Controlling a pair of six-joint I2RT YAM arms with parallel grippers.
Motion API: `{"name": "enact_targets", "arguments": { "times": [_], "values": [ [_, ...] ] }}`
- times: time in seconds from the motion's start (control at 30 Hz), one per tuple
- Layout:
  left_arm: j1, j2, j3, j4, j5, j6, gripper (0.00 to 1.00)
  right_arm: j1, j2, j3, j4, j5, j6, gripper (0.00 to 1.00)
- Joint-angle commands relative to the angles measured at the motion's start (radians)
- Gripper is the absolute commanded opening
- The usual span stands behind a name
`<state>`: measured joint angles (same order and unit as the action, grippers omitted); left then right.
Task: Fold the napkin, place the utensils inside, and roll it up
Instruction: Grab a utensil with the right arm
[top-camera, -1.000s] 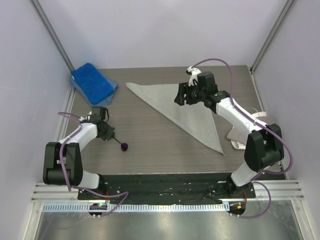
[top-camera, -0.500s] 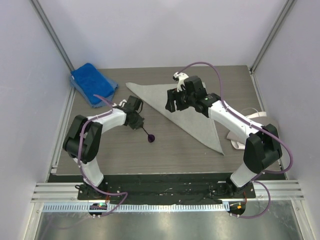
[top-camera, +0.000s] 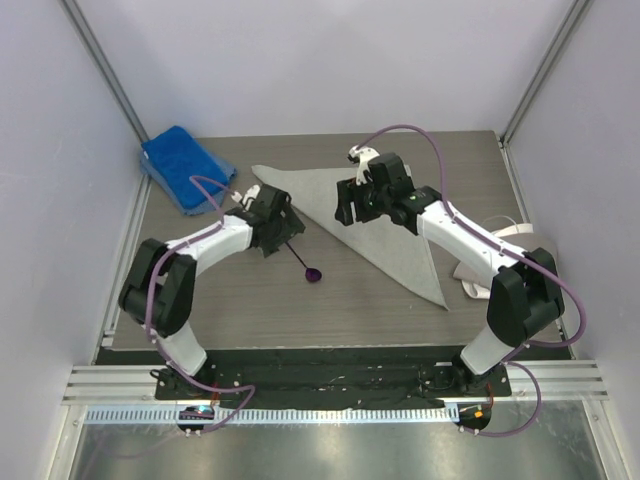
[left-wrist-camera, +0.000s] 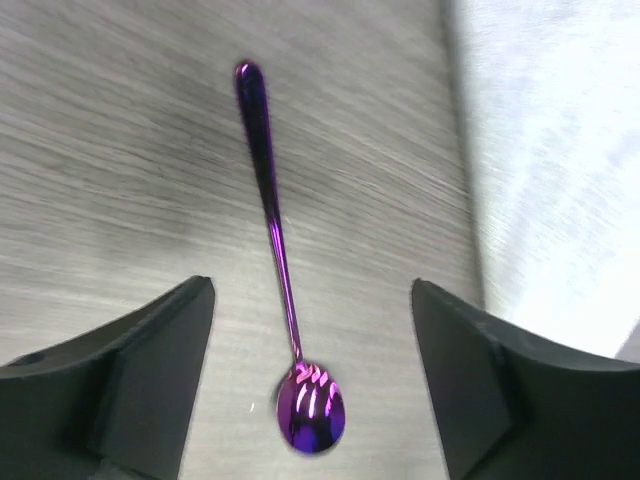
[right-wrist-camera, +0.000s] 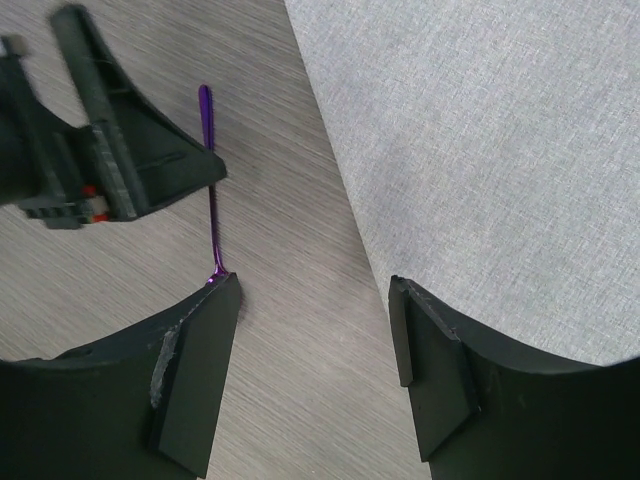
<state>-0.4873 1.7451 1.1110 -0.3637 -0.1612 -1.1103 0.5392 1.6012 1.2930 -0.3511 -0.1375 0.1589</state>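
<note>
My right gripper is to move next across to its left in the top view and down to the spoon's thin neck (top-camera: 301, 260), because the spoon lies off the napkin (top-camera: 400, 245).
The light grey napkin (top-camera: 400, 245) lies folded into a triangle across the middle and right of the table. The purple spoon, one of the utensils (top-camera: 306, 265), rests on the bare wood just left of the napkin's slanted edge, with its bowl toward me. My left gripper (top-camera: 285, 228) hovers open over the spoon (left-wrist-camera: 275, 240), and neither finger touches it. The napkin (left-wrist-camera: 560, 150) shows at the right of the left wrist view. My right gripper (top-camera: 355, 208) is open and empty above the napkin's left edge (right-wrist-camera: 480, 130). The right wrist view also shows the spoon handle (right-wrist-camera: 210, 180).
A bright blue towel (top-camera: 185, 165) lies bunched at the back left corner. A white object (top-camera: 500, 250) stands at the table's right edge, behind the right arm. Grey walls close in the brown wood table (top-camera: 230, 310) at the back and sides.
My left arm swung right toward the napkin with the spoon in its shut jaws. Those jaws then opened, and the spoon lies free. The right gripper shifted slightly left.
</note>
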Motion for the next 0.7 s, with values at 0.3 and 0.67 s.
{"name": "enact_targets", "arguments": {
  "times": [0.3, 0.67],
  "values": [
    [0.369, -0.461, 0.063, -0.154, 0.101, 0.609, 0.94, 0.2, 0.184, 0.118, -0.052, 0.235, -0.113, 0.61],
    [0.385, -0.509, 0.104, -0.211, 0.146, 0.751, 0.94, 0.297, 0.526, 0.416, -0.167, 0.296, -0.188, 0.5]
  ]
}}
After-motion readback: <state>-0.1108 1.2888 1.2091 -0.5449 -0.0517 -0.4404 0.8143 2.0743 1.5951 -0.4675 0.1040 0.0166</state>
